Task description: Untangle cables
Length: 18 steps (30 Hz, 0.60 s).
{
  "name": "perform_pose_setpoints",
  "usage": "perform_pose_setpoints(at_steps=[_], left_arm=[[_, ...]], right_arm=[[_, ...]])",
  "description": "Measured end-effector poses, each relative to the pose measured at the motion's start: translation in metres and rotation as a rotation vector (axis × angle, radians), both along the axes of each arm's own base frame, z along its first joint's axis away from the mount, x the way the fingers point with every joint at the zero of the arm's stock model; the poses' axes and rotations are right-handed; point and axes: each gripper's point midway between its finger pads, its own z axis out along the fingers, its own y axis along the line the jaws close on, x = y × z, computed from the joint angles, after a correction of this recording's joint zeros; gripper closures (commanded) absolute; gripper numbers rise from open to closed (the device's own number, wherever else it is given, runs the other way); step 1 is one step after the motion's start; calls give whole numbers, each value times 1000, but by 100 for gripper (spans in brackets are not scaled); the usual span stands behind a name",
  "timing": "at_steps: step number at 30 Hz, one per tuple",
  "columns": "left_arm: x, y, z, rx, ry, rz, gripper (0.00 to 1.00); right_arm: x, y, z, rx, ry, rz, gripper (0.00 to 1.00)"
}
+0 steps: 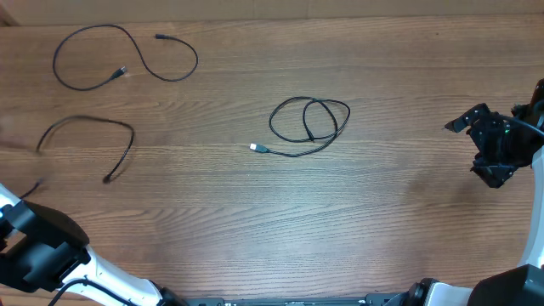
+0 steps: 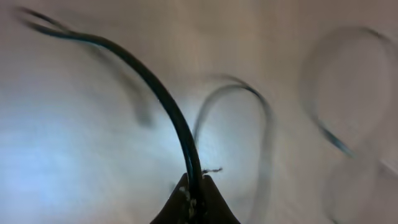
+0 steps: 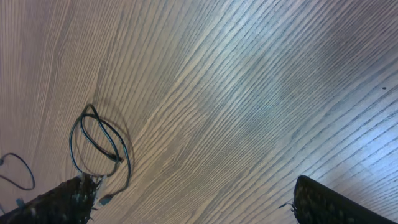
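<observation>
My left gripper moves right in the overhead view and down next, to release on clear wood by the loose loop, which lies below it.
Three thin black cables lie apart on the wooden table. One (image 1: 127, 55) forms a loose loop at the far left. A second cable (image 1: 93, 136) on the left looks motion-blurred; my left gripper (image 2: 194, 190) is shut on it, and it (image 2: 149, 81) arches away from the jaws. The third cable (image 1: 310, 119), coiled in overlapping loops with a silver-tipped plug (image 1: 257, 148), sits in the middle; it also shows in the right wrist view (image 3: 99, 143). My right gripper (image 1: 472, 153) is open and empty (image 3: 186, 205) at the right side, well away from that coil.
The left arm's body (image 1: 38, 246) fills the near left corner. The right arm's base (image 1: 518, 285) is at the near right corner. The table's far edge (image 1: 272, 19) runs along the top.
</observation>
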Motion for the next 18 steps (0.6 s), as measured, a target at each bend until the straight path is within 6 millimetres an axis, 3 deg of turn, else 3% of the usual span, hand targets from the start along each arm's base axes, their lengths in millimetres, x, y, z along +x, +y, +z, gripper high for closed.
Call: perform_pose_setpoints(at_steps=[3, 8, 13, 18], left_arm=[[27, -29, 7, -143, -152, -99, 96], [53, -68, 24, -361, -322, -134, 96], [60, -80, 29, -417, -354, -145, 96], [55, -85, 18, -334, -259, -206, 96]], right_arm=[[0, 0, 0, -1, -1, 0, 0], [0, 0, 0, -1, 0, 1, 0], [0, 0, 0, -1, 0, 1, 0], [0, 0, 0, -1, -1, 0, 0]])
